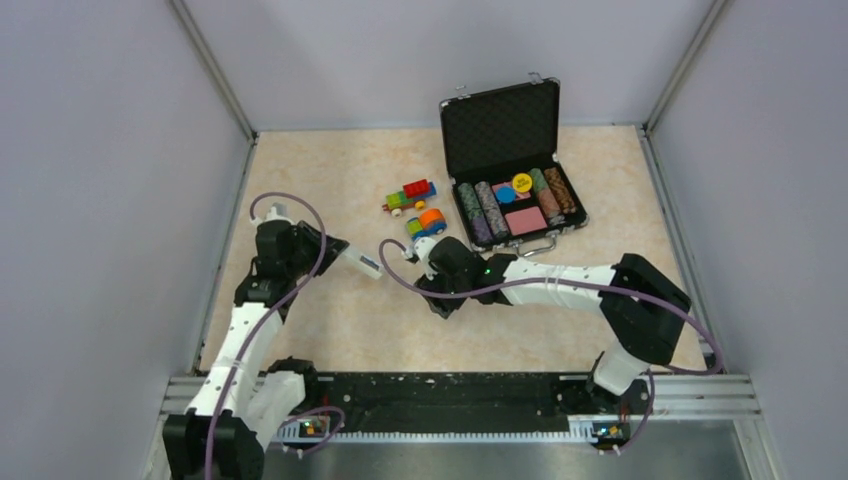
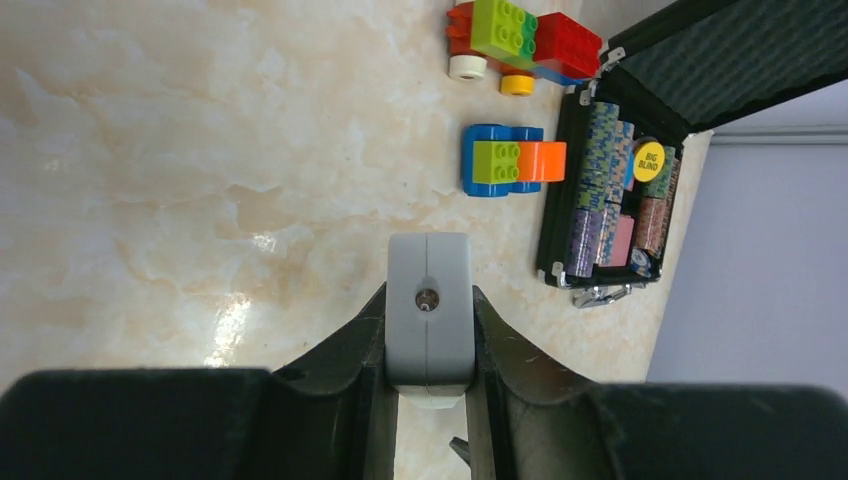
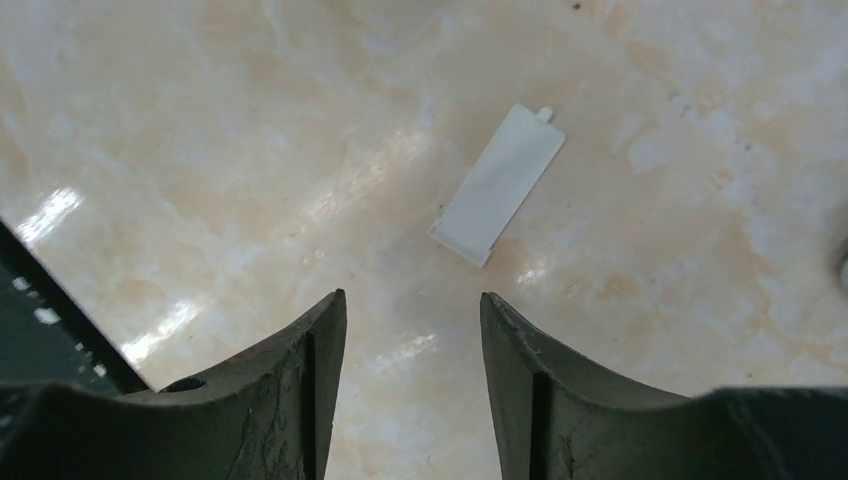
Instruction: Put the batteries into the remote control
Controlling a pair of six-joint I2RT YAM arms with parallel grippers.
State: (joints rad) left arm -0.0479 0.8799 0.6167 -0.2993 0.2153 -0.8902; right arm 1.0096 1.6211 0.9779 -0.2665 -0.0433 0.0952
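Observation:
I should lower my left gripper back next, releasing the white remote control (image 1: pixel 360 263), as the bare tabletop is below and back.
My left gripper (image 1: pixel 333 250) is shut on the white remote control (image 1: pixel 360 263) and holds it above the table, its free end pointing right. In the left wrist view the remote (image 2: pixel 428 320) shows end-on between the closed fingers (image 2: pixel 365 345). My right gripper (image 1: pixel 440 300) hangs open and empty, low over the table's middle. In the right wrist view it (image 3: pixel 411 297) points down, with the small flat white cover piece (image 3: pixel 498 185) lying on the table just beyond the fingertips. The batteries show in the remote's open compartment in the top view.
Two colourful toy vehicles (image 1: pixel 410 195) (image 1: pixel 427 222) stand behind the grippers. An open black case of poker chips (image 1: pixel 515 200) sits at the back right. Both also show in the left wrist view: vehicles (image 2: pixel 520 40) (image 2: pixel 510 160), case (image 2: pixel 610 210). Walls close in the table.

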